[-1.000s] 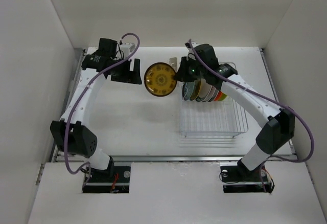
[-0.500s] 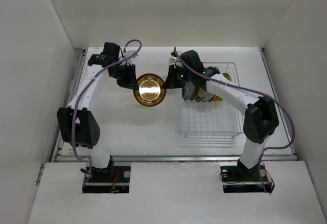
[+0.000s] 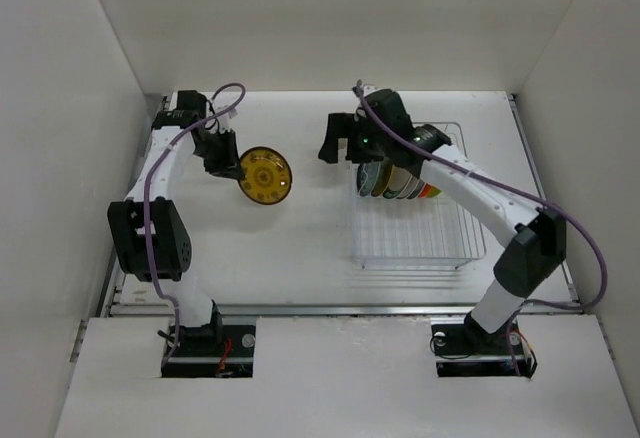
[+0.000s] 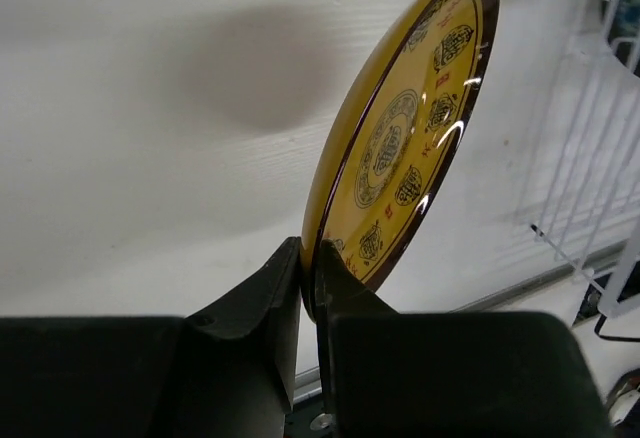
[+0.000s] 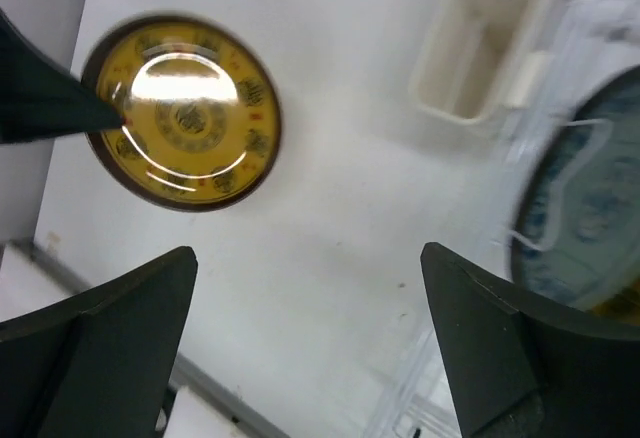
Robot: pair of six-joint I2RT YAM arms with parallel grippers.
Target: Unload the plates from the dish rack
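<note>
I need to lower my left gripper and move it to the left in the top view to bring the yellow plate (image 3: pixel 265 175) onto the table, because the plate is above its shadow.
A yellow plate (image 3: pixel 265 175) with a dark rim and printed pattern hangs above the table left of centre. My left gripper (image 3: pixel 228 161) is shut on its edge. In the left wrist view the fingers (image 4: pixel 283 288) pinch the rim of this plate (image 4: pixel 400 138), which stands tilted. My right gripper (image 3: pixel 336 144) is open and holds nothing, just left of the dish rack (image 3: pixel 415 243). Several plates (image 3: pixel 395 180) stand on edge in the rack's far end. The right wrist view shows the open gripper (image 5: pixel 308 253), the yellow plate (image 5: pixel 185 113) and a teal plate (image 5: pixel 590 198).
A cream cutlery cup (image 5: pixel 480 48) sits at the rack's far left corner. White walls close in the table on the left, back and right. The rack's near half holds only bare wires (image 3: pixel 410 258).
The yellow plate passed from my right gripper to my left. The left shut on its rim and carried it leftward. The right opened and drew back towards the rack.
</note>
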